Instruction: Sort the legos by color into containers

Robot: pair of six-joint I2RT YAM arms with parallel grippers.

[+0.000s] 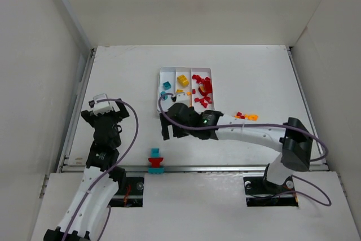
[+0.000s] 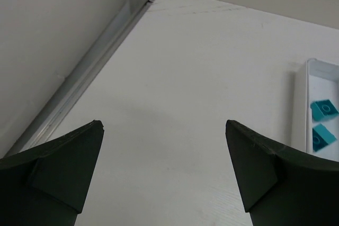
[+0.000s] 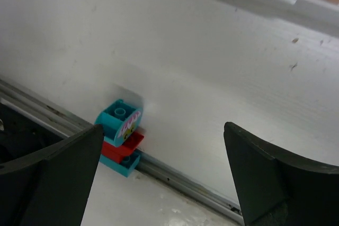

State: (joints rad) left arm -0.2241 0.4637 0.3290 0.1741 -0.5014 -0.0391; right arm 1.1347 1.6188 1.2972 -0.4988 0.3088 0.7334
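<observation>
I need to move my right gripper down, back and across onto the clump's far teal brick (image 1: pixel 155 152) (image 3: pixel 117 119) next, since it lies below and to the left in the top view.
The white tray (image 1: pixel 159 91) holds teal legos (image 1: pixel 166 86) in its left compartment, yellow ones (image 1: pixel 183 79) in the middle and red ones (image 1: pixel 204 90) in the right. A few red and orange legos (image 1: pixel 247 117) lie loose on the table to the right. A teal-red-teal stack (image 1: pixel 155 161) (image 3: pixel 121 135) stands at the table's near edge. My right gripper (image 1: pixel 174 132) (image 3: pixel 163 128) hangs open and empty just in front of the tray, above and behind the stack. My left gripper (image 1: pixel 105 111) (image 2: pixel 164 130) is open over bare table, left of the tray (image 2: pixel 300 104).
A metal rail (image 1: pixel 225 168) runs along the near table edge under the stack. White walls close in the left, right and back. Another rail (image 2: pixel 90 72) lines the left wall. Two teal bricks (image 2: pixel 323 123) show in the tray's left compartment.
</observation>
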